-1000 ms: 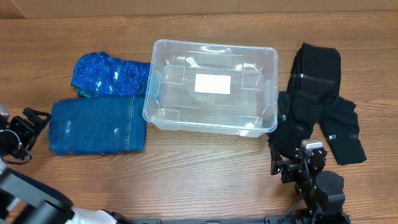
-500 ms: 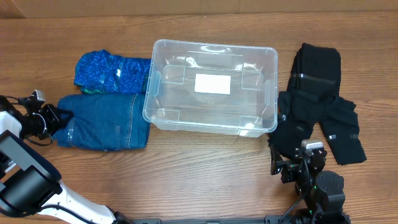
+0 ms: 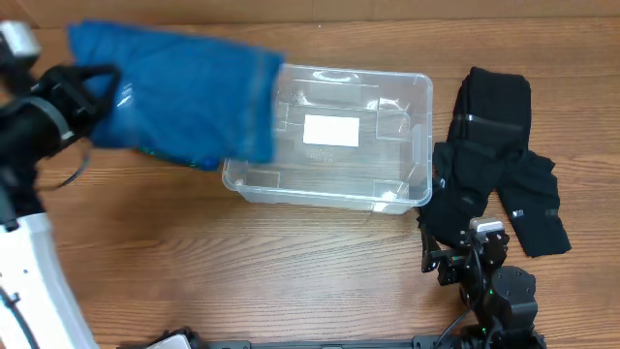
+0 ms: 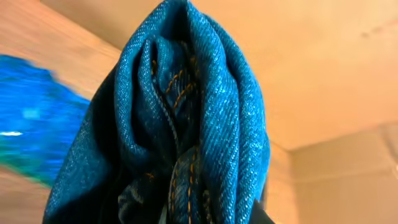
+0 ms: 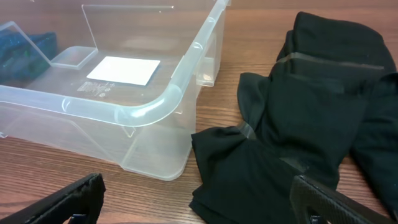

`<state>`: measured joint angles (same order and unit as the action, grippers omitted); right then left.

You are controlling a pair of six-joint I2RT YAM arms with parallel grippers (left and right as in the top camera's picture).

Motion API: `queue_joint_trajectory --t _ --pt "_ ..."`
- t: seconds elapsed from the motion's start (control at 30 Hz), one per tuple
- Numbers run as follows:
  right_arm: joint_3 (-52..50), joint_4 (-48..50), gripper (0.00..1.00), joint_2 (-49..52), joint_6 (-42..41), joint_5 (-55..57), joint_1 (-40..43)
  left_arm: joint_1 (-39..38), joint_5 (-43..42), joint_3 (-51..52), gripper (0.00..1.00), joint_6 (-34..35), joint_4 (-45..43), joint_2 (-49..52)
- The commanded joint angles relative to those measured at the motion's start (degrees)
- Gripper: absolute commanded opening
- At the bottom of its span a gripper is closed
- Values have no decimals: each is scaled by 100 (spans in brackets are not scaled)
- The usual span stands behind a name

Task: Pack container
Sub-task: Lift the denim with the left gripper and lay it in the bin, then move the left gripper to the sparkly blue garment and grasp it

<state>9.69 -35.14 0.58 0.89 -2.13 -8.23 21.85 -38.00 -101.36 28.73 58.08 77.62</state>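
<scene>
The empty bottom of the bin is below the left gripper and to its right in the overhead view, so the robot will carry the jeans (image 3: 184,97) over it, lower them and let them go.
The container (image 3: 422,145) is a clear plastic bin with a white label on its base, standing empty at the table's middle. My left gripper (image 3: 105,93) is shut on a folded pair of blue jeans (image 3: 184,97), held in the air, and the cloth hangs over the bin's left end. In the left wrist view the bunched denim (image 4: 199,112) fills the middle of the frame and hides the fingers. My right gripper (image 3: 463,250) stands open near the front edge, just before the bin's corner (image 5: 155,109); between its fingertips (image 5: 199,211) is only table and the edge of black cloth.
A pile of black clothes (image 3: 494,160) lies right of the bin, reaching up to my right gripper (image 5: 311,112). A sparkly blue garment (image 4: 31,118) lies left of the bin, mostly hidden by the jeans in the overhead view.
My left gripper shut on the jeans' left edge, then lifted them off the table, up and to the right over the bin's left end. The right arm has not moved.
</scene>
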Motion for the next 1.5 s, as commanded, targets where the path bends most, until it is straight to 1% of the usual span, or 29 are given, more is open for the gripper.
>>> queue_joint_trajectory --t 0.0,0.07,0.17,0.23,0.33,0.37,0.4,0.43,0.47,0.5,0.53,0.57,0.6,0.63,0.7,0.73,0.87,0.93,0.97,1.03,1.13,1.23,1.27,1.3,1.33,1.47 --pt "-79 -7 100 -42 20 -4 44 -2000 1829 -144 4 2319 -1040 232" --pt "-79 -7 100 -42 20 -4 44 -2997 2527 -144 4 2765 -1696 717" --pt "-79 -4 100 -42 20 -4 44 -3967 3045 -144 4 3458 -2114 1631" --pt "-79 -7 100 -42 20 -4 44 -4428 3287 -144 4 3683 -2194 2328" --pt "-79 -4 100 -42 22 -4 44 -4745 3220 -144 4 3816 -2100 2968" --pt "-79 -7 100 -42 20 -4 44 -4774 3239 -144 4 3812 -2004 3029" --pt "-79 -4 100 -42 20 -4 44 -4776 3250 -144 11 3742 -1792 3060" --pt "-79 -7 100 -42 20 -4 44 -4717 3233 -144 37 3471 -1735 3056" --pt "-79 -7 100 -42 22 -4 44 -4557 2992 -146 36 2977 -1593 2968" --pt "-79 -7 100 -42 20 -4 44 -4413 2894 -146 31 2822 -1405 2889" --pt "-79 -4 100 -42 20 -4 44 -4282 2809 -146 31 2754 -1257 2813" --pt "-79 -7 100 -42 20 -4 44 -4124 2675 -146 40 2634 -1113 2710" --pt "-79 -4 100 -42 20 -4 44 -3869 2391 -146 45 2382 -890 2524" --pt "-79 -7 100 -42 22 -4 44 -3663 2310 -146 50 2153 -706 2365" --pt "-79 -4 100 -42 20 -4 44 -3248 2334 -146 98 1410 -321 2057" --pt "-79 -4 100 -42 20 -4 44 -3038 2334 -146 98 1088 -94 1952" --pt "-79 -4 100 -42 22 -4 44 -2173 2337 -146 100 376 737 1784" --pt "-79 -4 100 -42 20 -4 44 -1906 2363 -144 100 105 890 1812" --pt "-79 -4 100 -42 20 -4 44 -1731 2367 -144 100 -136 896 1840" --pt "-79 -4 100 -42 20 -4 44 -1449 2583 -144 100 -538 787 1963" --pt "-79 -7 100 -42 22 -4 44 -957 2594 -144 100 -1134 673 2433" --pt "-79 -4 100 -42 22 -4 44 -540 2050 -144 100 -1976 568 3300" --pt "-79 -4 100 -42 20 -4 44 -490 1921 -144 100 -2122 496 3626" --pt "-79 -7 100 -42 20 -4 44 -492 1893 -144 100 -2197 293 4124" --pt "-79 -7 100 -42 20 -4 44 -481 1902 -144 100 -2194 146 4380" --pt "-79 -7 100 -42 20 -2 44 -116 2100 -144 100 -2184 -240 4605"
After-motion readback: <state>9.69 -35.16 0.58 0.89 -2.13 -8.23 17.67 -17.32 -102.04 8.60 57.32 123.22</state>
